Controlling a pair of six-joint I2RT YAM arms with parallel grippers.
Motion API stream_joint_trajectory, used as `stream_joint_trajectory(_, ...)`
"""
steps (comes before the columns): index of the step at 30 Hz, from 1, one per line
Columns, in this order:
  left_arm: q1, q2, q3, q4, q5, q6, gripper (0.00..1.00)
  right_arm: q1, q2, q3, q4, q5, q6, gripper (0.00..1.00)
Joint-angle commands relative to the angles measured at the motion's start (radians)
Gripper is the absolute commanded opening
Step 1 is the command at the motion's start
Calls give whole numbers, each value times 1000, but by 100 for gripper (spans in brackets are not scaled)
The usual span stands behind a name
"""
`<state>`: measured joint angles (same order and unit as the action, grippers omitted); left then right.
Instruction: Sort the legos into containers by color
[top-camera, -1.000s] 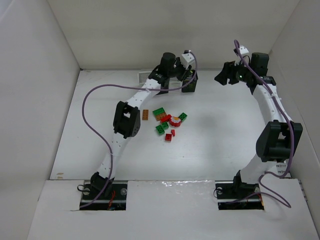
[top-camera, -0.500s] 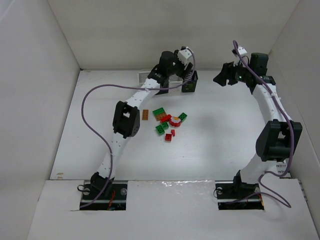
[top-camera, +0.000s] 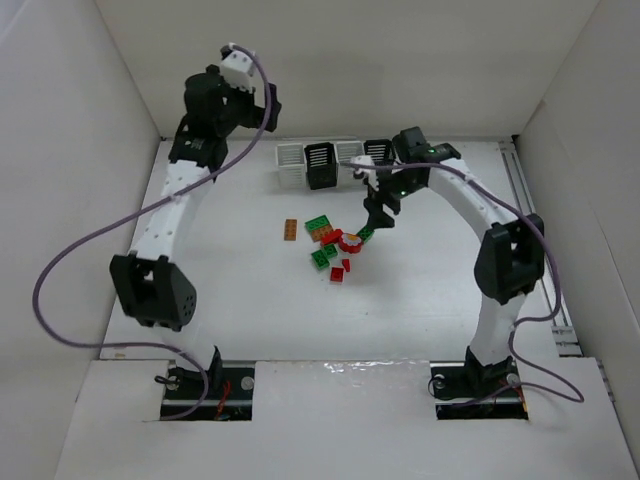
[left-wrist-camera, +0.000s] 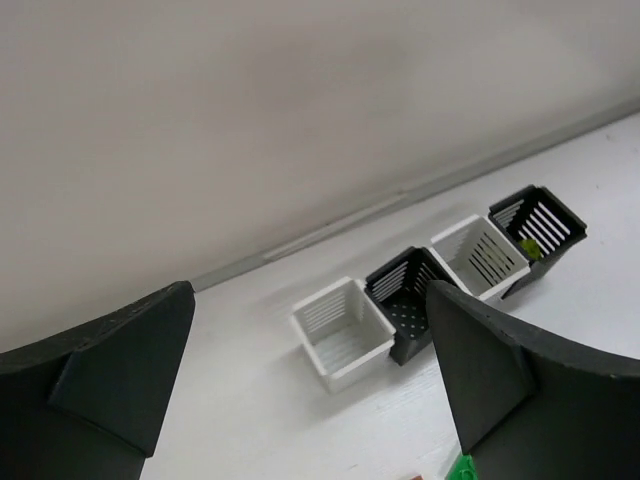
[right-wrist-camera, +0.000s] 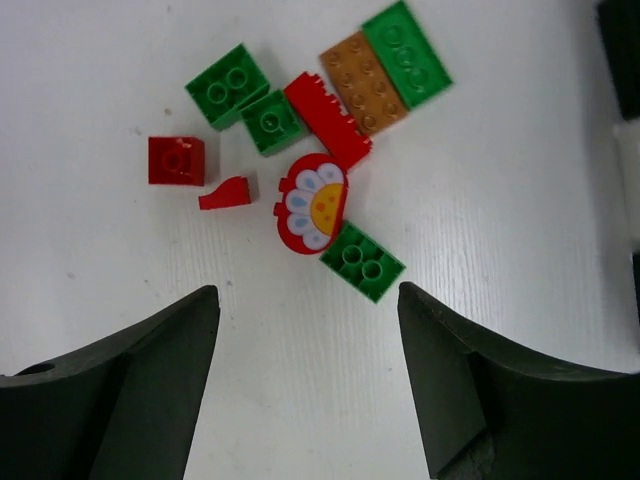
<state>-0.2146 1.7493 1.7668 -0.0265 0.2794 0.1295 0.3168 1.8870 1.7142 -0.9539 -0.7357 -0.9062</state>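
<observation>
My open fingers are at an angle to the green brick touching the flower-printed piece (right-wrist-camera: 312, 203). Next I will turn my right gripper in line and lower it onto the green brick's loose end (right-wrist-camera: 374, 272).
The legos (top-camera: 335, 245) lie in a loose pile mid-table, with one orange brick (top-camera: 290, 229) off to its left. Seen from the right wrist, they are green bricks (right-wrist-camera: 362, 262), red bricks (right-wrist-camera: 177, 160), an orange one (right-wrist-camera: 363, 82) and a red flower-printed piece (right-wrist-camera: 312, 203). My right gripper (right-wrist-camera: 310, 370) hangs open just over the pile (top-camera: 378, 218), holding nothing. The containers stand in a back row: white (left-wrist-camera: 343, 333), black (left-wrist-camera: 408, 305), white (left-wrist-camera: 480, 255) and black (left-wrist-camera: 540, 225), the last with a yellow-green piece (left-wrist-camera: 530, 247) inside. My left gripper (left-wrist-camera: 310, 400) is open and empty, raised high at the back left (top-camera: 268, 105).
White walls close in the table at the back and on both sides. The right arm's forearm (top-camera: 450, 185) arches over the right end of the bin row. A purple cable (top-camera: 80, 250) loops off the left arm over the table's left side.
The left arm lifted away from the bins to the back left and its gripper opened. The right arm swung from the back right to above the lego pile, opening a little wider.
</observation>
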Motion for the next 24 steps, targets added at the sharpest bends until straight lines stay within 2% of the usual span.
stream_joint_trajectory(1, 21, -123, -107, -87, 18, -2, 100, 63, 44, 96, -184, 76, -299, 77)
stream_joint_trajectory(3, 69, -201, -153, -108, 8, 19, 100, 96, 93, 117, -203, 133, -402, 79)
stream_joint_trajectory(5, 102, -266, -216, -124, 7, 19, 100, 119, 151, 159, -221, 200, -488, 86)
stream_joint_trajectory(9, 179, -371, -338, -113, 7, 9, 100, 143, 271, 280, -318, 275, -589, 87)
stream_joint_trajectory(11, 190, -413, -406, -104, -2, 9, 100, 143, 313, 329, -379, 301, -617, 87)
stream_joint_trajectory(15, 190, -487, -493, -69, -26, 9, 100, 134, 353, 357, -365, 363, -657, 87)
stream_joint_trajectory(24, 208, -519, -533, -87, -48, 50, 100, 134, 428, 378, -404, 410, -698, 87)
